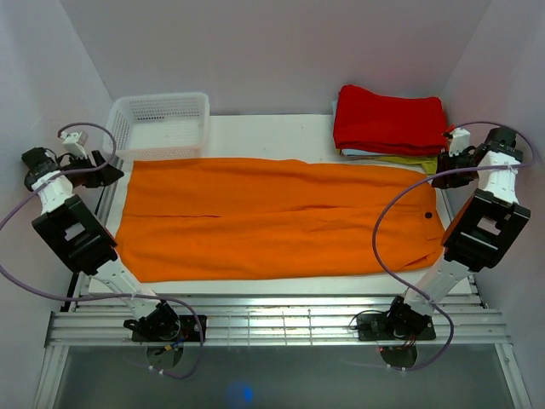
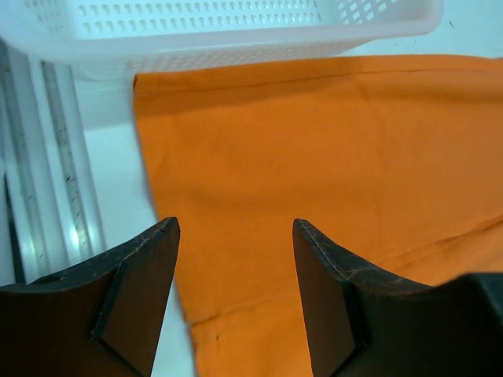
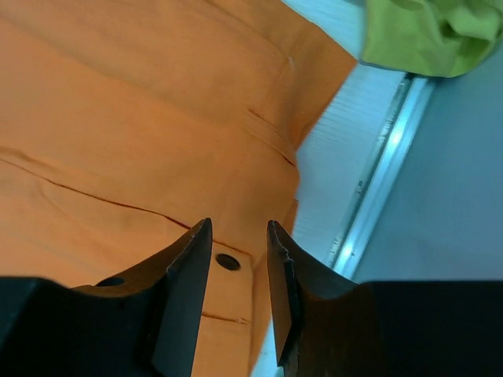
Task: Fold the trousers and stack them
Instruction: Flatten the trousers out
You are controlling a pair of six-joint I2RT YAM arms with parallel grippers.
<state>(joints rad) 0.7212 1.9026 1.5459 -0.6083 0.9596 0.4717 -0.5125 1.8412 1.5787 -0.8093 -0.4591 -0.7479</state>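
Note:
I need to lower my left gripper next and move it to the right in the top view, onto the trousers' far hem corner by the basket [image 2: 146,89], because the trousers lie flat below it.
The orange trousers [image 1: 272,217] lie flat across the table, legs to the left, waistband with its dark button [image 1: 427,215] at the right. My left gripper [image 1: 109,173] is open and empty above the far-left leg hem; the left wrist view shows the hem [image 2: 314,173] under the gripper [image 2: 236,228]. My right gripper [image 1: 443,177] is open and empty above the far-right waistband corner; the right wrist view shows the gripper [image 3: 240,229] over the button [image 3: 228,261] and the orange cloth [image 3: 141,118].
A white basket [image 1: 160,123] stands at the back left, touching the trousers' far edge [image 2: 220,31]. A stack of folded cloths, red on top [image 1: 390,119], sits at the back right, with a yellow-green cloth [image 3: 428,31] low in it. Metal rails run along the table's edges.

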